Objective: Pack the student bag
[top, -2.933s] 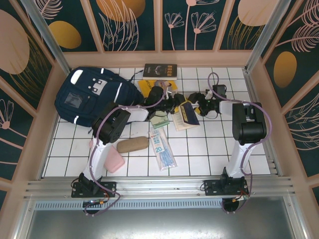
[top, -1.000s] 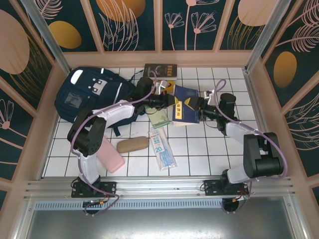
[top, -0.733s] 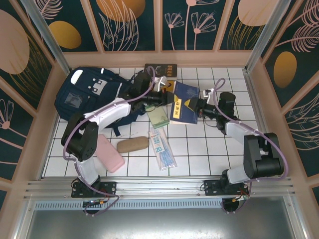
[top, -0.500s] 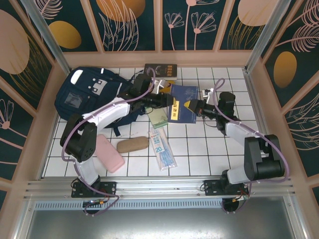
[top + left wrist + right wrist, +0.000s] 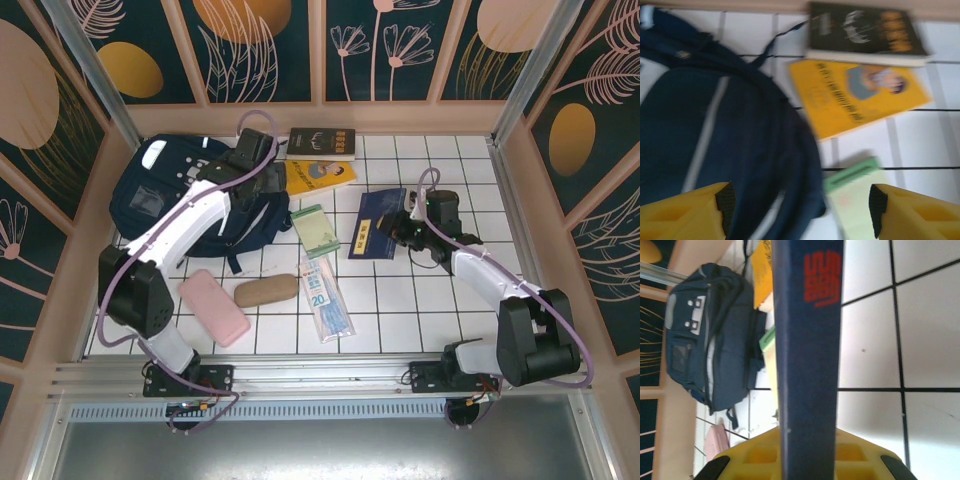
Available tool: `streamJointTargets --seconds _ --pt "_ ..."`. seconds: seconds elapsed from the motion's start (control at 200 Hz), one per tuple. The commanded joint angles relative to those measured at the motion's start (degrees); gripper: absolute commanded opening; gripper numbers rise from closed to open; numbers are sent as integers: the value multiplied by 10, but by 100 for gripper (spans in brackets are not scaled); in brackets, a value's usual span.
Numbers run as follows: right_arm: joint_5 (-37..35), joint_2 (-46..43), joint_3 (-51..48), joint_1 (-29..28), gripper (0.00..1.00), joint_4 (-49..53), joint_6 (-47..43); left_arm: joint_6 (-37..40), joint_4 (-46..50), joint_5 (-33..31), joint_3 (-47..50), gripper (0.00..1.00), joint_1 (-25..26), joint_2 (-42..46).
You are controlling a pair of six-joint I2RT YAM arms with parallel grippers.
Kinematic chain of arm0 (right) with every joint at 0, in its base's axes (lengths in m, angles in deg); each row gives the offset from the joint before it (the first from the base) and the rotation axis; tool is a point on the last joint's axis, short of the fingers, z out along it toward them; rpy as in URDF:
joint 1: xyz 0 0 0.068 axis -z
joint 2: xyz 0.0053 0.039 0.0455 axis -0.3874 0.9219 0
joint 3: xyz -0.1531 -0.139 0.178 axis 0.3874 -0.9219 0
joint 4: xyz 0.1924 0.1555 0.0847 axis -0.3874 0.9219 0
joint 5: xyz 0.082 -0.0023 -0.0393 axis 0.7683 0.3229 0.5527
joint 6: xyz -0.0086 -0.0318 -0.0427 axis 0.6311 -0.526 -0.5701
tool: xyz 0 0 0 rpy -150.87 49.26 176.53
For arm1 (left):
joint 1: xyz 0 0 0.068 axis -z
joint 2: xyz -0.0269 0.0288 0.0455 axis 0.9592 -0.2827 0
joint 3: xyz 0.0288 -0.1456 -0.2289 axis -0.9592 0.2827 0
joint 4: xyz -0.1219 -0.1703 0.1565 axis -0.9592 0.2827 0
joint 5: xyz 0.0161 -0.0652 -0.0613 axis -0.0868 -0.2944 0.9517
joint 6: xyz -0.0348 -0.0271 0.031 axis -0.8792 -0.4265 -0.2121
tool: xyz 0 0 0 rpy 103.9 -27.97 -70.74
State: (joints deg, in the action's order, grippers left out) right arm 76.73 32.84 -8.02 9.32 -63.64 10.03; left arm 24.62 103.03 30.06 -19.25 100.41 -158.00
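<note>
The robot's left gripper should go down, and then it should close next to the bag's white stripe.
The student bag (image 5: 170, 195), a navy backpack with white stripes, lies at the back left of the tiled table. My left gripper (image 5: 268, 185) hovers open over its right edge. In the left wrist view the bag (image 5: 715, 140) passes between my yellow fingertips (image 5: 695, 207), and nothing is held. My right gripper (image 5: 402, 228) is shut on the right edge of a blue book (image 5: 378, 222), low over the tiles in the middle. The right wrist view shows that blue book (image 5: 810, 340) edge-on between the jaws, with the bag (image 5: 705, 340) beyond it.
A black book (image 5: 322, 143) and a yellow book (image 5: 320, 175) lie at the back beside the bag. A green notebook (image 5: 318, 230), a plastic packet (image 5: 326, 300), a brown case (image 5: 266, 290) and a pink case (image 5: 214, 306) lie nearer the front.
The left gripper let go of the blue book, opened and drew back left over the bag. The right gripper shut on the book and brought it down toward the tiles.
</note>
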Motion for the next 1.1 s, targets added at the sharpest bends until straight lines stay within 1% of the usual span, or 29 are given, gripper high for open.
streamJointTargets --seconds 0.0,0.12,0.17,0.215,0.285,0.365,0.611,0.741,0.901,0.951,0.976,1.031,1.096 --pt "-23 -17 8 -7 0 14 -22 31 51 -94 -4 72 -21 -51" --pt "-17 -22 0 -10 0 14 -25 40 50 -89 -25 68 -50 -83" --pt "-16 -24 -1 -10 0 18 -26 50 51 -74 -33 66 -59 -97" --pt "-16 -26 -2 -11 0 20 -27 59 55 -55 -41 66 -63 -111" --pt "-14 -29 -4 -11 0 21 -29 66 61 -45 -52 65 -64 -131" --pt "-12 -30 -5 -13 0 21 -31 67 55 -20 -48 65 -64 -143" --pt "-11 -26 -5 -12 0 21 -35 64 48 -28 -33 67 -68 -192" --pt "-8 -25 -4 -13 0 20 -34 57 31 -45 -10 64 -83 -202" --pt "1 -15 -2 -15 0 16 -31 51 18 -36 2 61 -104 -224" --pt "3 -11 -1 -18 0 15 -30 49 16 -32 1 58 -108 -233" --pt "3 -9 1 -19 0 15 -30 49 13 -31 1 54 -108 -236" --pt "3 -7 3 -21 0 17 -30 49 10 -32 0 43 -110 -243" --pt "2 -10 7 -21 0 21 -31 51 7 -28 -1 27 -111 -246"
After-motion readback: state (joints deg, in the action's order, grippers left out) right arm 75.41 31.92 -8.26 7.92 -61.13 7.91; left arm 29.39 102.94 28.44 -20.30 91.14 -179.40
